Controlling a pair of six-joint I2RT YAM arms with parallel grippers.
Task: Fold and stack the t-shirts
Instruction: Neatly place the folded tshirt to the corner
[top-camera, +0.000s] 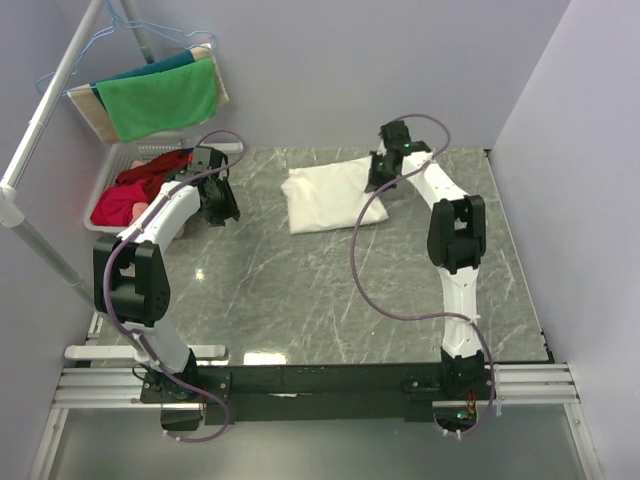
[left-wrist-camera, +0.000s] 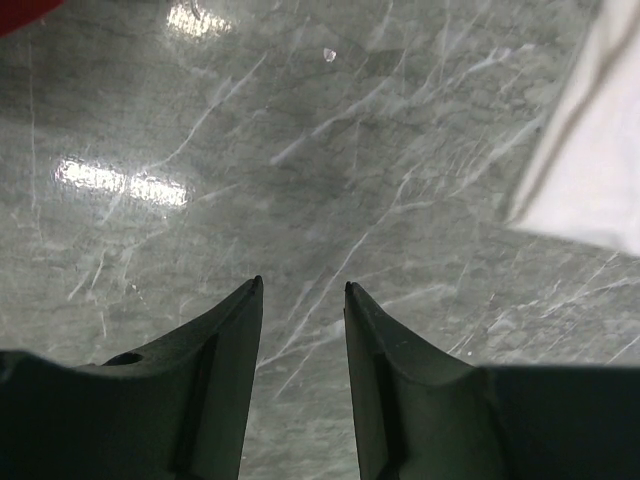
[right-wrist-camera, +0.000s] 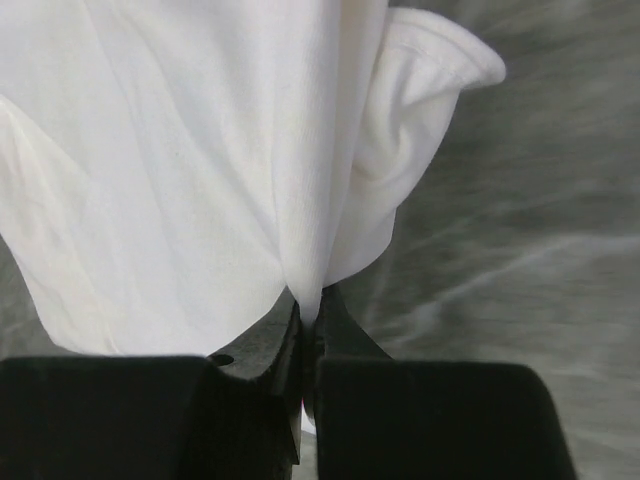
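Observation:
The t-shirt (top-camera: 328, 196) in my right gripper needs to slide to the right in the top view next, to the table's far corner. My right gripper will release it there, where the bare marble has room.
A folded white t-shirt (top-camera: 328, 196) lies on the grey marble table at the back middle. My right gripper (top-camera: 381, 172) sits at its right edge and is shut on a pinch of the white fabric (right-wrist-camera: 310, 250), which hangs in folds from the jaws; a sleeve hem (right-wrist-camera: 440, 60) curls to the right. My left gripper (top-camera: 218, 200) is open and empty over bare table to the left of the shirt; its fingers (left-wrist-camera: 240, 340) frame only marble. An edge of the t-shirt (left-wrist-camera: 600, 150) shows at the right of the left wrist view.
A white basket (top-camera: 113, 168) at the back left holds red cloth (top-camera: 135, 190). Green and teal cloths (top-camera: 160, 95) hang above it on a rack (top-camera: 50, 95). Walls close the back and the right side.

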